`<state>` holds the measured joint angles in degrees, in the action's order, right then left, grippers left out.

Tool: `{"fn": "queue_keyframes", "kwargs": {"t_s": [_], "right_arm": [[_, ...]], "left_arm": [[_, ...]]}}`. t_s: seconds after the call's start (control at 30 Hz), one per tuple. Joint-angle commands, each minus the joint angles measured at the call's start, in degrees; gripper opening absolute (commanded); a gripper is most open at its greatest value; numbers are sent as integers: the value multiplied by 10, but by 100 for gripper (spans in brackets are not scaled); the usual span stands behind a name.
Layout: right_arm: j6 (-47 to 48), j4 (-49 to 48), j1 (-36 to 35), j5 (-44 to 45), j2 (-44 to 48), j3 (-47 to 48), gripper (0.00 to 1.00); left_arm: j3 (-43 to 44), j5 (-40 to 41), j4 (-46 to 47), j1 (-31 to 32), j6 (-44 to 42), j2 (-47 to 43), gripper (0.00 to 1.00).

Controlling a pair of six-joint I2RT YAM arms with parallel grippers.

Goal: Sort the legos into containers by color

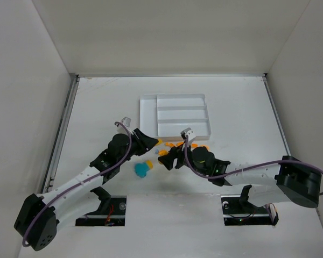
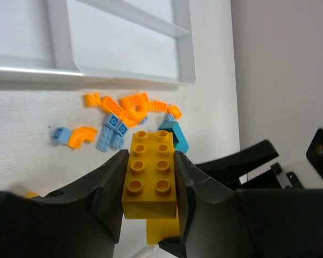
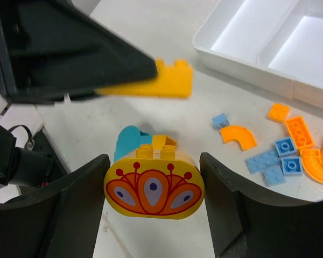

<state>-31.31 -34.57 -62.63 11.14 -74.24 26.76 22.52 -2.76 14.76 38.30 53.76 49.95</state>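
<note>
I should next move my left gripper outward past the tray's near rim and down, and release the yellow-orange brick in the tray's far section (image 1: 168,101), which is empty.
My left gripper (image 2: 149,180) is shut on a yellow-orange 2x4 brick (image 2: 149,172) and holds it near the tray's front edge (image 1: 152,141). My right gripper (image 3: 154,188) is shut on an oval yellow brick with a red mark (image 3: 154,185), its pads against both ends; it is held well above the table (image 1: 169,159). A teal piece (image 1: 142,169) lies below it, to the left. Several small orange and light blue legos (image 2: 124,115) lie scattered before the white tray (image 1: 151,110), whose compartments look empty. The left gripper's brick also shows in the right wrist view (image 3: 161,80).
The tray's near rim (image 3: 242,60) is just beyond the scattered bits. An orange curved bit (image 3: 238,135) and blue plates (image 3: 274,161) lie behind my right gripper. The two grippers are close together. White walls enclose the table.
</note>
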Motion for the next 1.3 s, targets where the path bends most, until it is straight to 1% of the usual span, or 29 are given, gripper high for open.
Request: {"fn": "queue_keyframes", "kwargs": {"t_s": [0.0, 0.13, 0.2, 0.3, 0.47, 0.6, 0.7, 0.87, 1.03, 1.27], "right_arm": [[-9, -17, 5, 5, 26, -14, 59], [-9, -16, 23, 6, 41, -18, 59], [-9, -8, 37, 7, 47, -15, 59], [-6, 18, 73, 8, 49, 11, 59], [-2, 60, 146, 24, 16, 73, 59], [1, 86, 211, 27, -75, 170, 58], [1, 107, 249, 35, -173, 265, 58], [-9, 143, 292, 45, -324, 423, 58], [-12, 181, 309, 65, -404, 528, 59], [-2, 237, 314, 112, -481, 635, 60]], "left_arm": [[26, 8, 15, -31, -23, -28, 10], [37, -6, -2, -64, -44, -38, 10], [34, -4, -3, -67, -47, -40, 11], [31, -6, -3, -65, -52, -28, 11], [16, 7, 0, -58, -57, -31, 13], [3, 7, 5, -60, -62, -35, 13], [-3, 7, 11, -55, -59, -29, 13], [-21, 10, 12, -50, -63, -47, 13], [-41, 7, 7, -62, -73, -77, 14], [-52, -3, 11, -69, -75, -65, 15]]}}
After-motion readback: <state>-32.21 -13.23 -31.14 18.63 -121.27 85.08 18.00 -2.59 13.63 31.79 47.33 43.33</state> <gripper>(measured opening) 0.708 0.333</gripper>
